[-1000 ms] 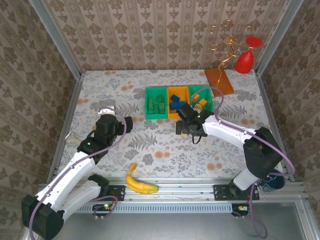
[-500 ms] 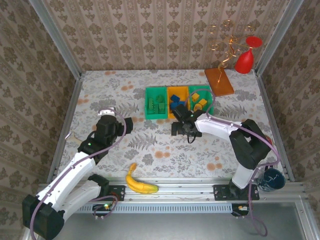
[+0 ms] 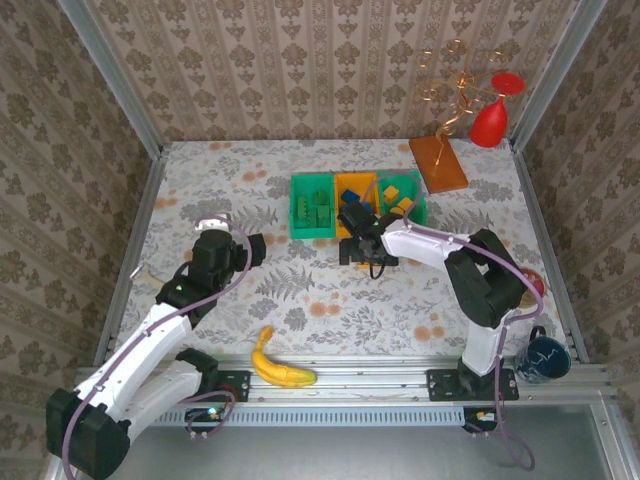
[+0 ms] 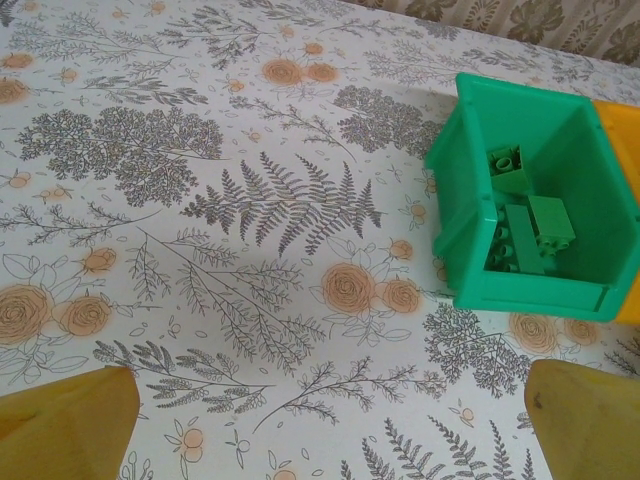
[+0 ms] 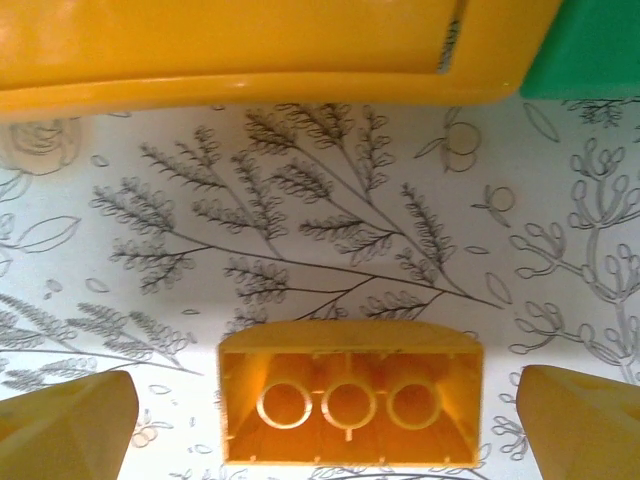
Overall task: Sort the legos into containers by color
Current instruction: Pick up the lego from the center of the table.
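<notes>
My right gripper lowers and closes its fingers on the short ends of the orange lego next, since the lego lies below it, between the open fingers.
Three bins stand in a row: a green bin holding green legos, an orange bin with blue legos, and a second green bin with orange legos. My right gripper is open, low over the table just in front of the orange bin. An orange lego lies on its side between the fingers, hollow underside toward the camera, with a gap at each end. My left gripper is open over bare tablecloth, left of the bins, with nothing between its fingers.
A yellow banana lies by the near rail. A flat brown-orange board, a wire stand and a red glass sit at the back right. A dark mug is at the near right corner. Metal frame posts edge the table.
My right gripper has slid left and toward the orange bin, staying open. The left arm has barely moved.
</notes>
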`<state>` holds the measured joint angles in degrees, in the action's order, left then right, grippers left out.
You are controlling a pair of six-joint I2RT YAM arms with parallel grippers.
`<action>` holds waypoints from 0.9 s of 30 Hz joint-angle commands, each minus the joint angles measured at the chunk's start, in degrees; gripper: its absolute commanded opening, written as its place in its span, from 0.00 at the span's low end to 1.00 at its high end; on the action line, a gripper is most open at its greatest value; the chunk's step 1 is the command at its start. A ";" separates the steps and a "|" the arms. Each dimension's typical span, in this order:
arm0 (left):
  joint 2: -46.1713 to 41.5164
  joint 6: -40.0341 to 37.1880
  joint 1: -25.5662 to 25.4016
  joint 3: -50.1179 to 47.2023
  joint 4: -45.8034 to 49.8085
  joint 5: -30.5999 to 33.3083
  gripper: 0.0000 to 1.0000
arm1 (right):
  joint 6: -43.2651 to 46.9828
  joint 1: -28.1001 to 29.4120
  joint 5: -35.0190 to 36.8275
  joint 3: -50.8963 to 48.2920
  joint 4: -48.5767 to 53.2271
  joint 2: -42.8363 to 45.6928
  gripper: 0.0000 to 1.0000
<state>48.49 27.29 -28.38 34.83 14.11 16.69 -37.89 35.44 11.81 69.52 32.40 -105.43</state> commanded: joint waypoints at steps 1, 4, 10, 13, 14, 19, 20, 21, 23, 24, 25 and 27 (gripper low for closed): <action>0.20 0.99 0.59 -0.64 -0.85 -0.69 1.00 | 0.36 -0.84 1.85 0.12 1.62 -0.94 0.97; 0.21 0.93 0.65 -0.55 -0.76 -0.87 1.00 | 0.41 -1.42 1.01 -0.59 0.92 -1.25 0.95; 0.29 1.01 0.78 -0.62 -0.74 -1.01 1.00 | 0.89 -1.51 -1.00 -0.79 -0.73 -2.69 0.87; 0.29 1.14 0.83 -0.64 -0.77 -1.04 1.00 | 0.97 -1.43 -2.05 -0.80 -1.38 -3.34 0.84; 0.29 1.10 0.80 -0.64 -0.77 -1.01 1.00 | 0.97 -1.43 -2.35 -0.77 -1.38 -3.46 0.84; 0.29 1.20 0.96 -0.82 -0.85 -1.11 1.00 | 1.17 -0.91 -3.55 -1.09 -1.29 -4.01 0.78; 0.29 1.14 1.01 -0.82 -0.76 -1.05 1.00 | 1.21 -0.69 -3.55 -1.19 -1.10 -3.95 0.77; 0.29 1.11 1.09 -0.74 -0.71 -0.90 1.00 | 1.24 -0.47 -3.47 -1.34 -0.95 -3.83 0.75; 0.27 1.11 1.22 -0.73 -0.74 -0.93 1.00 | 1.15 -0.05 -3.39 -1.77 -0.69 -3.71 0.72; 0.28 1.14 1.36 -0.73 -0.83 -1.02 1.00 | 1.07 0.06 -3.23 -2.01 -0.51 -3.57 0.70; 0.29 1.11 1.44 -0.65 -0.85 -1.09 1.00 | 1.06 0.13 -3.12 -2.10 -0.34 -3.48 0.69; 0.29 1.04 1.59 -0.51 -0.93 -1.18 1.00 | 1.15 0.16 -2.73 -2.28 0.15 -3.20 0.65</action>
<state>48.69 27.44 -27.27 34.57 13.69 16.21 -36.95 35.16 9.41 68.49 31.29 -108.18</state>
